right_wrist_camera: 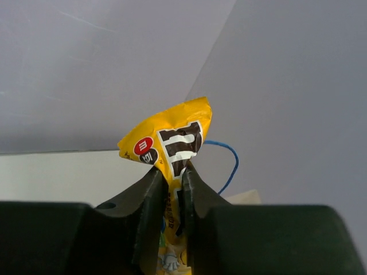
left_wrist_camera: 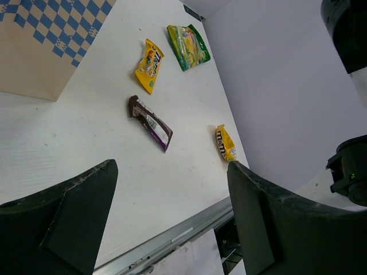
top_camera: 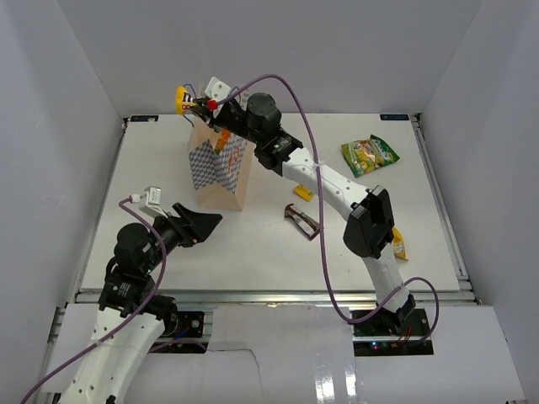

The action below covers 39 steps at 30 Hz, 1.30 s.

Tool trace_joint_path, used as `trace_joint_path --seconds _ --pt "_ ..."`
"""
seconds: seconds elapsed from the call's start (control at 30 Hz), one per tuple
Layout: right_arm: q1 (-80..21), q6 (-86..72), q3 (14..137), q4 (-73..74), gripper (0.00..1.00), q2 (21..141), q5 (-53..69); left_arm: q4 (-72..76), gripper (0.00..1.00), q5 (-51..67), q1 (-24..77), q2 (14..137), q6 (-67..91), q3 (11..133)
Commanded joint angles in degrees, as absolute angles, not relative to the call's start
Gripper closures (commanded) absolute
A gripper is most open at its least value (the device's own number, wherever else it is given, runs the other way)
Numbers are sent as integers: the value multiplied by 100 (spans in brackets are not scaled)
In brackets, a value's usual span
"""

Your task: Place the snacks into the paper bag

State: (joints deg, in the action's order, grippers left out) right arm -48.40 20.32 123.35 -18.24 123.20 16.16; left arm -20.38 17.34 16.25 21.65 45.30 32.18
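Note:
The dark brown bar [top_camera: 303, 220] lies apart, so the open left gripper moves toward the right in the top view and down onto the bar next.
The paper bag [top_camera: 221, 172] stands upright at the table's back left; its checkered wall also shows in the left wrist view [left_wrist_camera: 46, 40]. My right gripper [top_camera: 199, 106] is shut on a yellow candy pack [top_camera: 181, 98] and holds it above the bag's far left top edge. In the right wrist view the fingers [right_wrist_camera: 155, 189] pinch the pack [right_wrist_camera: 175, 134], with a blue cord handle [right_wrist_camera: 228, 163] just behind. My left gripper [top_camera: 209, 220] is open and empty, near the bag's front. On the table lie a green-yellow pouch [top_camera: 369, 154], a dark brown bar [top_camera: 303, 220], a yellow pouch [top_camera: 303, 193] and a yellow candy pack [top_camera: 398, 245].
The left wrist view shows the yellow pouch [left_wrist_camera: 149, 66], green-yellow pouch [left_wrist_camera: 188, 46], brown bar [left_wrist_camera: 150, 123] and candy pack [left_wrist_camera: 225, 142] spread right of the bag. The right arm [top_camera: 337, 189] stretches diagonally over the table's middle. White walls enclose three sides.

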Motion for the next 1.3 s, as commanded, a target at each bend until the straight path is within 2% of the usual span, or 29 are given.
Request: trace_joint_path --seconds 0.0,0.03,0.1,0.13,0.17,0.3,0.47,0.57,0.6,0.7,0.77,0.87,0.97,1.03,1.1,1.27 --pt "-4869 2328 11980 -2602 78 12094 1028 -2030 13 1819 1635 2144 4597 3155" --pt "-4869 2407 11875 -2593 71 12068 1020 -2022 13 1811 1635 2136 4614 3155" --pt "-4878 2601 11646 -2540 62 11971 1028 -2022 13 1810 1643 2188 4649 3164" --pt "-4878 2645 11506 -2523 52 11919 1028 -2021 13 1828 1635 2293 4676 3173" --pt "-4878 2654 11444 -2522 47 11866 1028 -2021 13 1846 1635 2355 4702 3190" --pt "-4878 2348 11460 -2304 40 11366 1150 -1978 14 1977 1635 2759 4834 3313" --pt "-4895 1960 11601 -1619 37 10645 1660 -1820 14 2100 1661 3111 4966 3287" --pt "-4808 1951 11436 -837 27 10065 1975 -1661 14 2075 1828 3427 5010 3348" --pt "-4764 2003 11287 -417 20 9672 2073 -1626 14 2031 2011 3654 5018 3383" --pt "-4501 2223 10041 95 10 8669 2267 -1608 14 1557 2468 3998 5053 3524" --pt "-4071 2267 8723 359 7 7907 2433 -1503 14 1067 3057 4367 5150 3533" --pt "-2774 2206 6969 806 3 6913 2847 -1284 14 268 4293 5295 5553 3664" --pt "-2085 2539 5797 1387 2 6173 2866 -1292 14 -368 4859 6105 5905 3980" --pt "-1540 2680 5363 1913 0 5768 2795 -1380 14 -685 5132 6990 6395 4393" --pt "-1163 2698 4871 2117 3 5521 2760 -1388 13 -825 5194 7556 6608 4813" --pt "-730 2514 4246 2241 4 4940 2751 -1424 13 -1361 5186 9058 7119 5720"
